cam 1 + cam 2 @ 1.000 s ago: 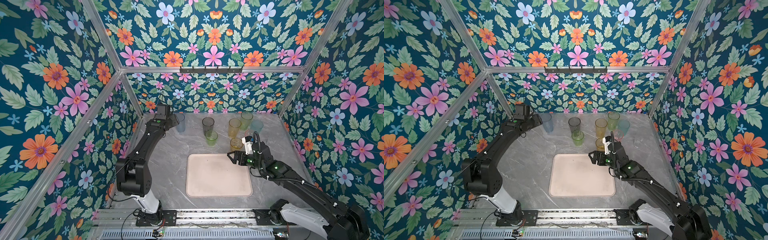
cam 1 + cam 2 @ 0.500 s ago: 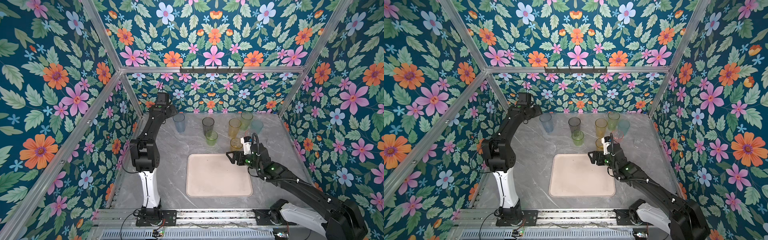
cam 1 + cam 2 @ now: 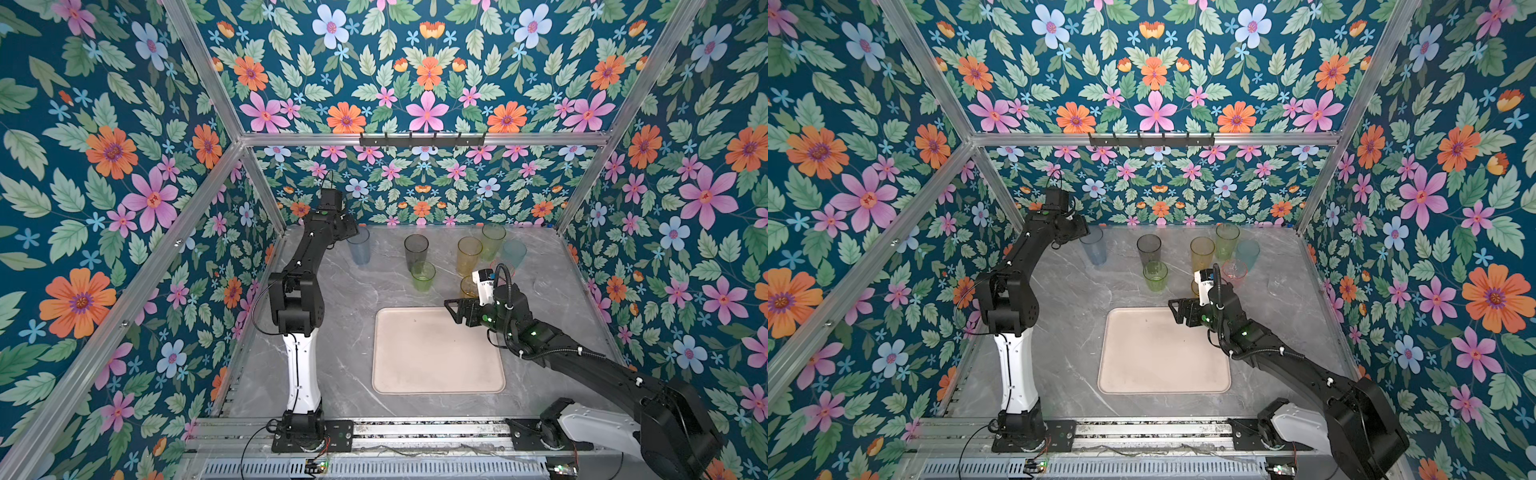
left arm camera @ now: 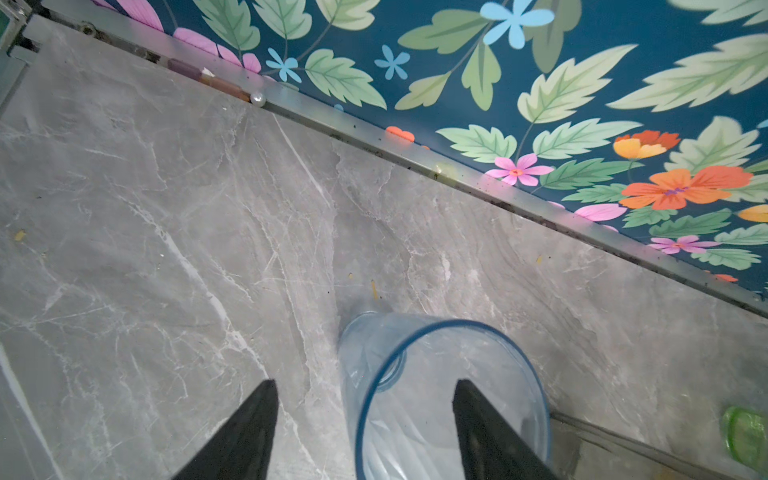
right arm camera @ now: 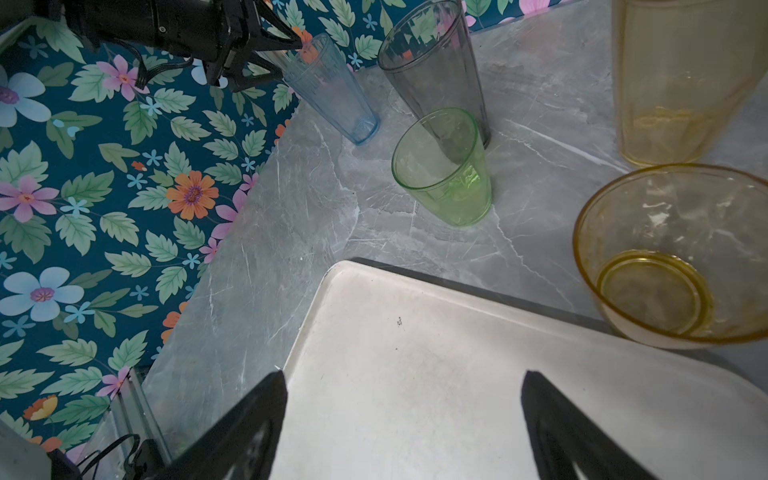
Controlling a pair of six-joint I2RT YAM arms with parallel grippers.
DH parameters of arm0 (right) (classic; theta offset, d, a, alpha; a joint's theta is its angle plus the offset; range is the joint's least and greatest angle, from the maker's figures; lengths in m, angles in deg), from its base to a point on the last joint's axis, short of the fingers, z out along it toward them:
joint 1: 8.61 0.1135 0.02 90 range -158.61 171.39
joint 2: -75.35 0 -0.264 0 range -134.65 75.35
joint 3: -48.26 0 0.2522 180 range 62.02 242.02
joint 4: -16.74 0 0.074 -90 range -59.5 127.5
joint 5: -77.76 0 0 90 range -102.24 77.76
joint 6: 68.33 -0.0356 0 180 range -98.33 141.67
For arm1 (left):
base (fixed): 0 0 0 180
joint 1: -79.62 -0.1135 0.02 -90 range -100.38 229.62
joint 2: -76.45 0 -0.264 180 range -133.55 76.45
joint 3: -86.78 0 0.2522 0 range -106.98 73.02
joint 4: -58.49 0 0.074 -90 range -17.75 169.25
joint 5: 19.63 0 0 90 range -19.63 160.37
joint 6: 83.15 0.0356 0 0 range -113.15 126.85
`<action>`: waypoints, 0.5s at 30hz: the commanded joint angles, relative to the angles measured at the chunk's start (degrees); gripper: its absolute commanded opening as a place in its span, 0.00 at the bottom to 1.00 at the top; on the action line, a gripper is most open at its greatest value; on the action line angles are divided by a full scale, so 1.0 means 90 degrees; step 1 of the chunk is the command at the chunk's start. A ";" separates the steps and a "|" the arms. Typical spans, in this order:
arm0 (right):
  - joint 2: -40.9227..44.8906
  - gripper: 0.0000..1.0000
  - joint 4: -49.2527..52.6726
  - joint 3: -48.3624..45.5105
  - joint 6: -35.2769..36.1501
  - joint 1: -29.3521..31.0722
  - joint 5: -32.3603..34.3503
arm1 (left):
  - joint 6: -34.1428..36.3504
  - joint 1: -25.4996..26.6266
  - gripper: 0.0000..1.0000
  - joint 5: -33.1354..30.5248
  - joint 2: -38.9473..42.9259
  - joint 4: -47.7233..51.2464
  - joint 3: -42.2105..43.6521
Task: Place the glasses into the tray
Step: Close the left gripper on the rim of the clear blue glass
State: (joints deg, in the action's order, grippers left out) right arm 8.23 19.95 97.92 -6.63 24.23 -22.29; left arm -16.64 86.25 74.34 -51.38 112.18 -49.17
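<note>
The blue glass's rim [image 4: 364, 416] on its corner-post side is just below, between the open fingers, so the left gripper will next move down with one finger on each side of the glass's rim and close.
The beige-pink tray [image 3: 436, 353] lies mid-table with nothing on it. Several glasses stand behind it: blue [image 3: 358, 251], smoke grey [image 3: 416, 249], short green [image 3: 423, 276], tall amber [image 3: 469, 255], yellow-green [image 3: 493, 241], teal [image 3: 514, 253], short amber [image 5: 665, 266] and pink [image 3: 1234, 272]. My left gripper [image 4: 363, 382] is open astride the blue glass's [image 4: 415, 395] rim, one finger inside and the other outside, clear of the wall. Over the tray's [image 5: 415, 374] far right corner hangs my right gripper [image 5: 403, 374], open and holding nothing, beside the short amber glass.
Floral walls with aluminium posts close in the grey marble table [image 3: 332, 332] on three sides. The blue glass stands close to the back wall and the left corner post [image 3: 266, 199]. A metal rail [image 3: 374, 432] carries both arm bases along the front edge.
The left arm has swung its lower links upright while its gripper stayed at the blue glass. The right gripper has drifted slightly left above the tray's far edge.
</note>
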 commanded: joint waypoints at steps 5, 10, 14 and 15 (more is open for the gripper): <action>-0.0082 0.89 -0.0873 -0.0154 0.0092 0.0033 -0.0095 | 0.0123 -0.0017 0.65 0.0028 -0.0211 0.0065 -0.0154; -0.0053 0.89 -0.1005 -0.0258 0.0017 0.0025 0.0041 | 0.0291 -0.0024 0.61 0.0115 -0.0281 0.0092 -0.0209; -0.0109 0.89 -0.1033 -0.0244 -0.0003 0.0033 0.0033 | 0.0358 -0.0024 0.54 0.0087 -0.0332 0.0131 -0.0218; -0.0135 0.89 -0.1021 -0.0227 -0.0004 0.0030 0.0022 | 0.0381 -0.0024 0.52 0.0086 -0.0346 0.0136 -0.0213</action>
State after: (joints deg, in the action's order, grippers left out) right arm 7.38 13.13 95.58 -6.48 24.49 -22.51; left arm -14.56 86.14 74.97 -54.31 112.85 -50.81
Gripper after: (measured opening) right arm 0.888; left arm 0.535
